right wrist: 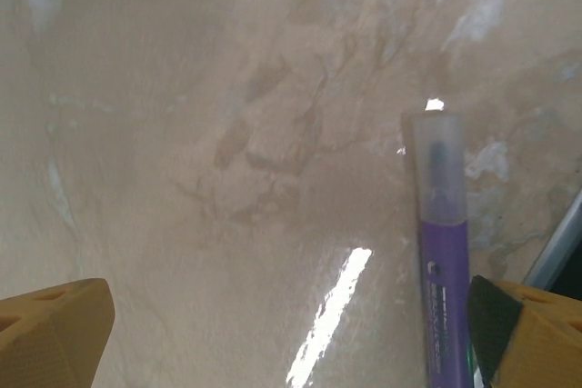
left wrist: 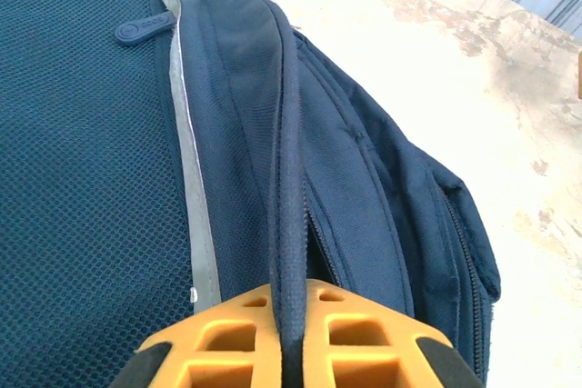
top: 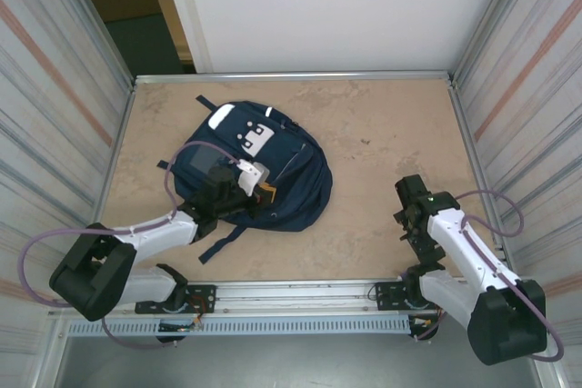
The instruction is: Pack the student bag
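Note:
I will next draw back and lower my right gripper's fingers around the body of the purple marker (right wrist: pixel 443 261), below and nearer the bar.
The navy student bag (top: pixel 296 174) lies flat on the left half of the table, white patches toward the back. My left gripper (top: pixel 266 192) rests on the bag's near right side. In the left wrist view it (left wrist: pixel 293 347) is shut on a raised navy seam (left wrist: pixel 287 179) beside an open zipper gap, and the orange fingers (left wrist: pixel 218 333) press it from both sides. My right gripper (top: pixel 409 204) hovers low over the bare table at the right. It (right wrist: pixel 291 343) is open and wide apart. A purple marker (right wrist: pixel 443 261) lies on the table just inside its right finger (right wrist: pixel 536 333).
Corrugated metal walls (top: pixel 55 97) close in the table on the left and right, and a white panel stands at the back. A metal rail (top: pixel 300 293) runs along the near edge. Bare tabletop (top: pixel 391 124) stretches between the bag and the right arm.

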Robot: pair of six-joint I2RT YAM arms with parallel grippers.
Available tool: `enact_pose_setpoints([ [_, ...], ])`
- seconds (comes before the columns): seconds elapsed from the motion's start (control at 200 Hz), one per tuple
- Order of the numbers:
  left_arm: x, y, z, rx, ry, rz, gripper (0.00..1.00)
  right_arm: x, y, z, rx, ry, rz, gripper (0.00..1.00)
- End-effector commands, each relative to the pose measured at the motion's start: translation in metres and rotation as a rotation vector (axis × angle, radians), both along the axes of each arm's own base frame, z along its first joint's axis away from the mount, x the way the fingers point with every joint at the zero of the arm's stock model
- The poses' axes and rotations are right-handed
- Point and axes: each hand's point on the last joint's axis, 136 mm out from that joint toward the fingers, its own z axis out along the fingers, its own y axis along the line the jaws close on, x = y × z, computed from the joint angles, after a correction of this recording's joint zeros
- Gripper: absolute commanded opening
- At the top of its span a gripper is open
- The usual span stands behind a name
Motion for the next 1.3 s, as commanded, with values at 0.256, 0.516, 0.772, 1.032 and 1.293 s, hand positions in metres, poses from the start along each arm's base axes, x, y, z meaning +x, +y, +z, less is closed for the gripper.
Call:
enact_pose_setpoints([
  [0.256,-0.006,-0.025,0.045,-0.092,-0.037,-0.13,0.05,-0.032,-0.018,-0.009,0.022,-0.012,-0.351,0.99],
  [0.516,-0.005,-0.036,0.045,-0.111,0.033,-0.166,0.05,-0.036,-0.018,-0.035,0.124,-0.101,-0.57,0.99],
  [0.772,-0.005,-0.049,0.049,-0.123,0.072,-0.206,0.05,-0.038,-0.025,-0.051,0.133,-0.106,-0.65,0.94],
  [1.032,-0.004,-0.053,0.044,-0.133,0.108,-0.205,0.05,-0.03,-0.025,-0.039,0.143,-0.133,-0.531,0.59],
  [1.293,-0.004,-0.048,0.052,-0.117,0.068,-0.188,0.05,-0.018,-0.011,-0.034,0.187,-0.109,-0.36,0.26],
])
